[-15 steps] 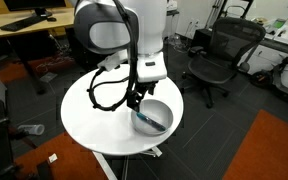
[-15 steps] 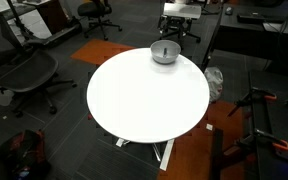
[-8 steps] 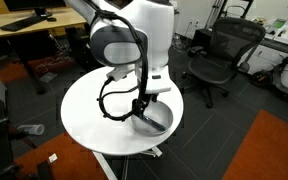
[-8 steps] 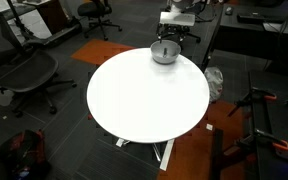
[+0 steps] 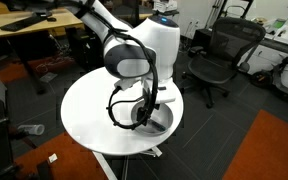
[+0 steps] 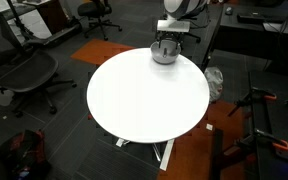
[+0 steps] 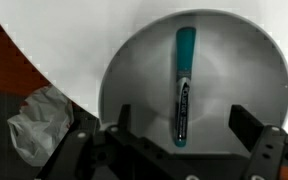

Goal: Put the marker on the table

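Note:
The open gripper needs to go down into the metal bowl (image 7: 124,80) and onto the marker's dark half (image 7: 182,112), since its fingers are already on either side of it.
The marker (image 7: 182,84), dark with a teal cap end, lies inside a round metal bowl (image 7: 124,80) in the wrist view. My gripper (image 7: 182,125) is open just above the bowl, with one finger on each side of the marker's lower end, not touching it. In both exterior views the bowl (image 5: 162,122) (image 6: 164,55) sits at the edge of the round white table (image 5: 89,110) (image 6: 144,95), and my gripper (image 5: 149,108) (image 6: 167,42) hangs low over it. The marker is partly visible in the first exterior view.
Black office chairs (image 5: 219,55) (image 6: 24,70) stand around the table. A light-wood desk (image 5: 24,25) is behind. A crumpled pale bag (image 7: 39,120) lies on the floor next to the table. An orange carpet patch (image 5: 269,145) is nearby.
The arm has swung over and lowered toward the bowl. The gripper now sits just above the bowl.

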